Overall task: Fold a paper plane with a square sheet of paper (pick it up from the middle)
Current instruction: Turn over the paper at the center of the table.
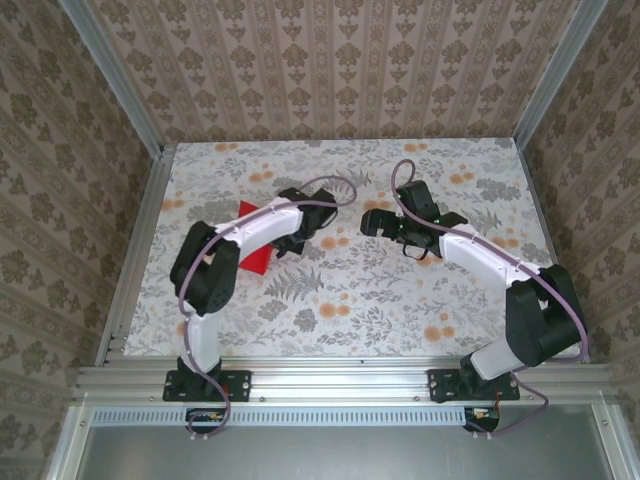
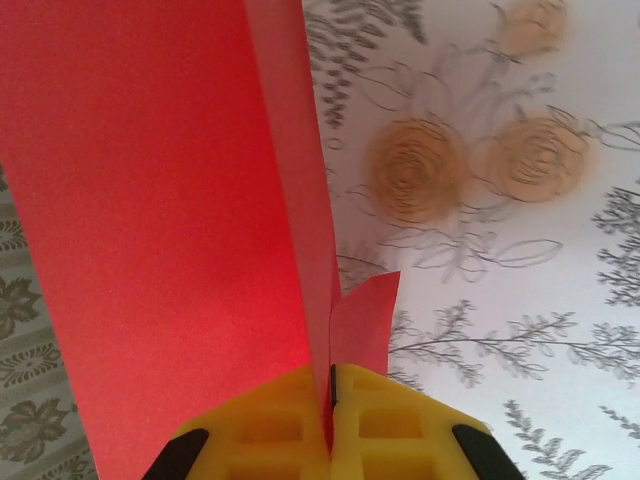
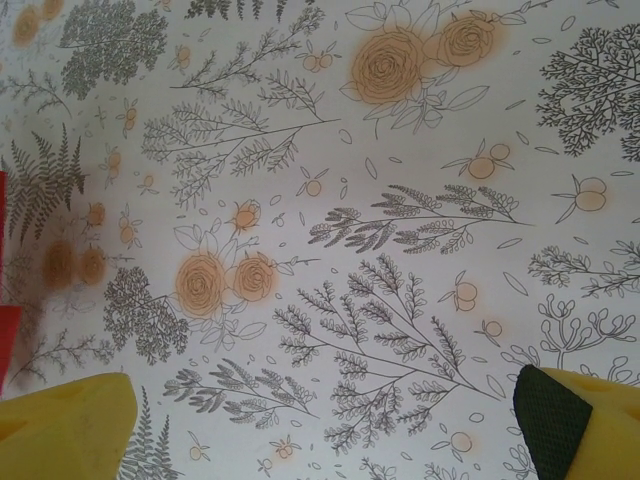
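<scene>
My left gripper lowers the pinched paper toward the bare cloth between both grippers next. It then releases it, because the sheet is still held up and needs to lie turned over on the table.
My left gripper point(image 2: 332, 372) is shut on the red sheet of paper point(image 2: 170, 200). Its yellow fingers point(image 2: 270, 430) pinch folded layers that stand up between them, and a small red flap point(image 2: 365, 320) sticks out to the right. From above, the red paper point(image 1: 256, 259) shows under the left arm, which hides most of it, with a corner point(image 1: 247, 207) showing behind the arm. I cannot tell whether it has the paper plane's shape. My right gripper point(image 1: 374, 222) hangs above the table to the right of the left one. It point(image 3: 325, 400) is open with nothing between its fingers point(image 3: 60, 430). A red sliver of paper point(image 3: 5, 330) shows at the left edge.
The table point(image 1: 400, 300) wears a floral cloth. Metal rails point(image 1: 340, 375) run along its near edge, and patterned walls point(image 1: 330, 60) close in the back and both sides. Each arm's cable point(image 1: 330, 185) loops above its wrist.
</scene>
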{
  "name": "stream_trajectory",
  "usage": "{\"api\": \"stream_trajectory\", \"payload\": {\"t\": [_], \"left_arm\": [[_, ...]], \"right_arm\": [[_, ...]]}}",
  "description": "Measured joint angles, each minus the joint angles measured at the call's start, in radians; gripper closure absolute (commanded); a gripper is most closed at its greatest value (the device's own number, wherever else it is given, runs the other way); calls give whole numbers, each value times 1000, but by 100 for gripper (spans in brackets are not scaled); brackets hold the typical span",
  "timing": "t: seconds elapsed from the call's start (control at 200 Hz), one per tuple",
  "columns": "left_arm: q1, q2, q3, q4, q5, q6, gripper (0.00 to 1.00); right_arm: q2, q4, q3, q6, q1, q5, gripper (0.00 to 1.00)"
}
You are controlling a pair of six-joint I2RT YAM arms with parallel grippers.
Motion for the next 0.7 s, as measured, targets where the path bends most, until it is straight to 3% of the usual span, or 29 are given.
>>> {"api": "stream_trajectory", "payload": {"t": [0.365, 0.565, 0.705], "left_arm": [[-107, 113, 35, 54, 104, -40, 85], [-114, 121, 39, 96, 192, -45, 71], [-114, 109, 44, 131, 284, -39, 53]], "right_arm": [[-7, 0, -25, 33, -20, 14, 2], [-48, 1, -57, 60, -41, 25, 2], [-75, 0, -68, 72, -51, 24, 1]]}}
